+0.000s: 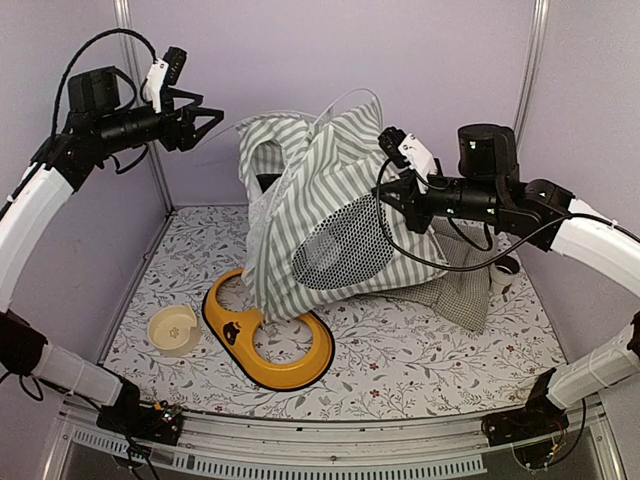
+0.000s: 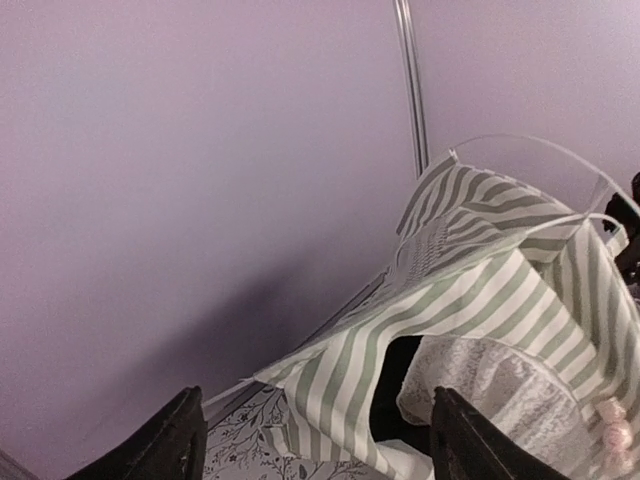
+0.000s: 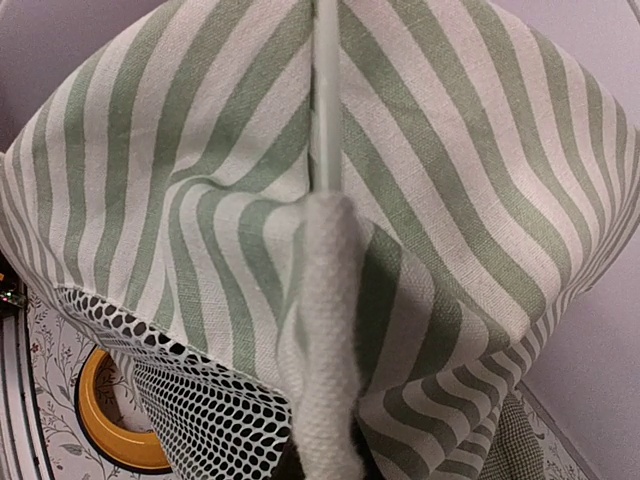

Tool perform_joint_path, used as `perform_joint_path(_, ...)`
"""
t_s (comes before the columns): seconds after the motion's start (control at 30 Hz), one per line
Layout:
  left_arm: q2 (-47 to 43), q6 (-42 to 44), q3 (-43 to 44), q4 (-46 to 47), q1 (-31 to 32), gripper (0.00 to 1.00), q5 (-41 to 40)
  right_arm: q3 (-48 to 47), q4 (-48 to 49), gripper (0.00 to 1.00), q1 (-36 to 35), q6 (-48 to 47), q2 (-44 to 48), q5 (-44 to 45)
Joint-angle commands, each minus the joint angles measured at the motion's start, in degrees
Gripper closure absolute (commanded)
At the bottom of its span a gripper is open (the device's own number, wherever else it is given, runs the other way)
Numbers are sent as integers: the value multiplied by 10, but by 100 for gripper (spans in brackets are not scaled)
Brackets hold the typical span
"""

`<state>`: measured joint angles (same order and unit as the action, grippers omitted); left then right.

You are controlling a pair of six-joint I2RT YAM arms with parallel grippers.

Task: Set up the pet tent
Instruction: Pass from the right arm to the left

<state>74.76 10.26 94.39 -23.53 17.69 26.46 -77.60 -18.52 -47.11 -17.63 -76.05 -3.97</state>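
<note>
The tent's green edge seam (image 1: pixel 245 125) (image 2: pixel 286 373) runs to the striped corner. I will move my left gripper onto it next.
The pet tent (image 1: pixel 300 200) stands half raised at the middle of the table, green-and-white striped, with its round grey mesh window (image 1: pixel 345 245) facing front and thin white poles (image 1: pixel 345 97) arching over its top. My right gripper (image 1: pixel 397 195) presses into the tent's right side and is shut on its white fabric pole sleeve (image 3: pixel 330 340), from which a pole (image 3: pixel 325 90) runs upward; striped fabric hides the fingers. My left gripper (image 1: pixel 205 125) is open and empty, held high to the left of the tent. Its fingers (image 2: pixel 170 445) frame the tent's striped corner (image 2: pixel 480 260) and white mesh flap (image 2: pixel 500 390).
A yellow two-ring bowl stand (image 1: pixel 270 345) lies under the tent's front edge. A cream bowl (image 1: pixel 172 328) sits to its left. The green-checked cushion (image 1: pixel 455 290) lies behind the tent at right, beside a white cup (image 1: pixel 503 272). Walls enclose the floral mat (image 1: pixel 420 360).
</note>
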Motion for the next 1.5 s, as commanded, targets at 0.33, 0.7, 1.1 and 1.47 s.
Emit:
perform_joint_path(0.33, 102, 158, 169, -182, -8, 22, 121, -16, 12, 100, 4, -33, 57, -120)
perform_joint_path(0.7, 100, 177, 123, -194, 22, 41, 144, -39, -31, 100, 4, -41, 68, -126)
perform_joint_path(1.1, 86, 143, 71, -125, 47, 100, 100, -36, -30, 54, 4, -28, 67, -21)
perform_joint_path(1.47, 37, 11, -37, 90, 57, 100, -1, -73, -6, 0, 4, 36, 41, 216)
